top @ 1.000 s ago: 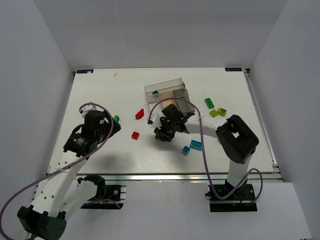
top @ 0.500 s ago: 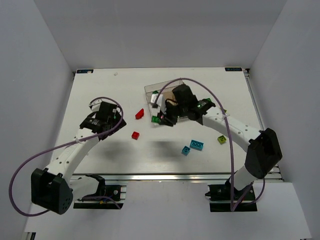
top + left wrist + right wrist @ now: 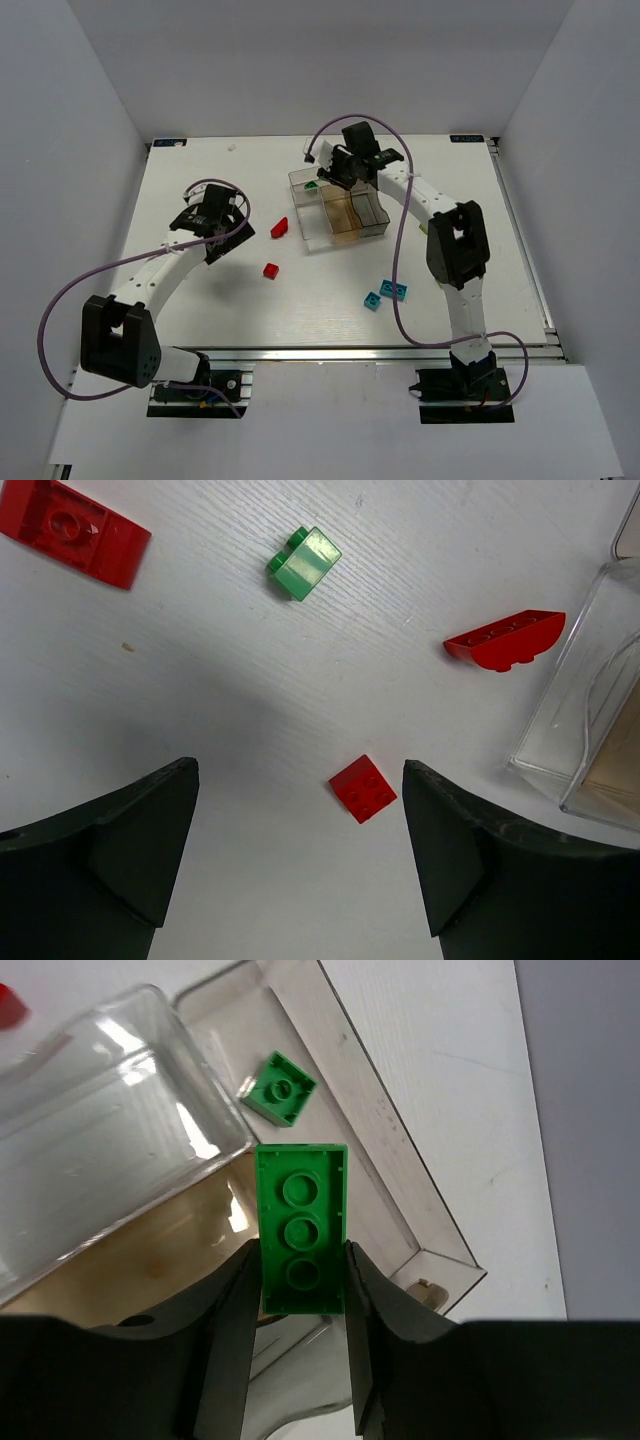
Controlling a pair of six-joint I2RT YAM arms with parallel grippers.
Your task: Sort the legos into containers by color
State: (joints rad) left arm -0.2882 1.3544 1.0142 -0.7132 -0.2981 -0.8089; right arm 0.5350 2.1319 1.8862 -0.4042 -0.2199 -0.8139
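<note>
My left gripper brings its open fingers down and forward around the green lego's sides on the tabletop next and closes, since it lies below the gripper, beyond them.
My right gripper (image 3: 300,1272) is shut on a long green lego (image 3: 300,1228), held above the containers (image 3: 400,1195). Below it a small green lego (image 3: 279,1087) lies in the back bin. From above, that gripper (image 3: 333,172) hangs over the back of the clear containers (image 3: 345,215). My left gripper (image 3: 300,830) is open over the table, a small red square lego (image 3: 363,789) just ahead between its fingers. Beyond lie a green lego (image 3: 305,563), a curved red lego (image 3: 505,640) and a larger red one (image 3: 72,532). Seen from the top, the left gripper (image 3: 222,232) is left of the red legos (image 3: 279,228).
Two cyan legos (image 3: 393,290) lie on the table in front of the containers. The clear wall of the containers (image 3: 590,720) stands at the right edge of the left wrist view. The right arm stretches across the table's right half.
The right gripper carried the long green lego from the table's middle up over the containers. The left gripper moved forward toward the red legos and opened wider.
</note>
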